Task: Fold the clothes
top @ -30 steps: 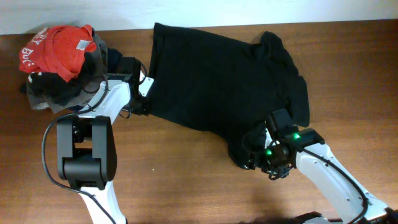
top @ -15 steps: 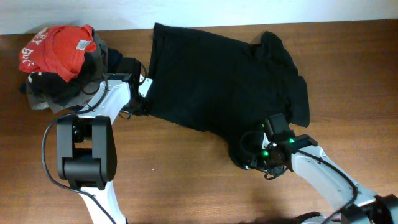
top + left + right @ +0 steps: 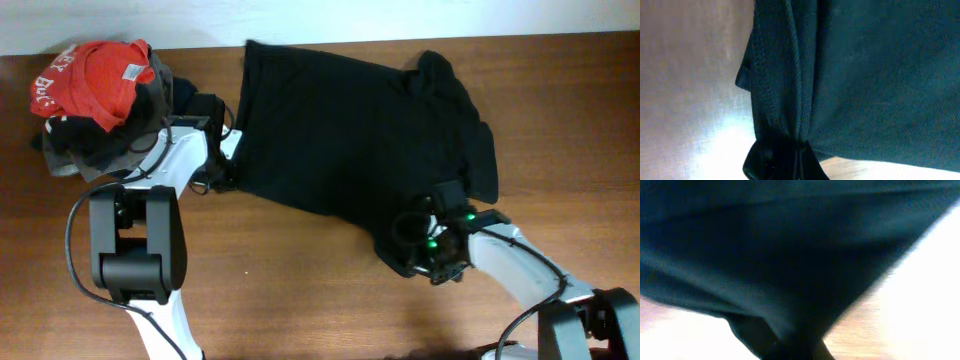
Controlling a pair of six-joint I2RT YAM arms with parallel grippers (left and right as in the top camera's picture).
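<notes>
The shirt's side edge [image 3: 487, 185] lies outward and right of my right gripper in the overhead view, so I stretch the slanting hem there next and release it.
A black T-shirt [image 3: 350, 130] lies spread across the wooden table in the overhead view. My left gripper [image 3: 224, 168] is shut on its left edge. In the left wrist view the stitched hem [image 3: 765, 100] bunches into the closed jaws of that left gripper [image 3: 800, 157]. My right gripper [image 3: 408, 242] sits at the shirt's lower right corner, shut on the cloth. In the right wrist view dark fabric [image 3: 770, 250] fills the frame and narrows into the right gripper [image 3: 800, 347].
A pile of other clothes [image 3: 95, 95], red on top of grey and black, sits at the back left corner beside the left arm. Bare wood [image 3: 300, 290] runs along the front of the table. The white wall borders the far edge.
My right gripper has closed on the shirt's lower right corner. The left gripper has tugged the shirt's left edge slightly leftward while staying shut.
</notes>
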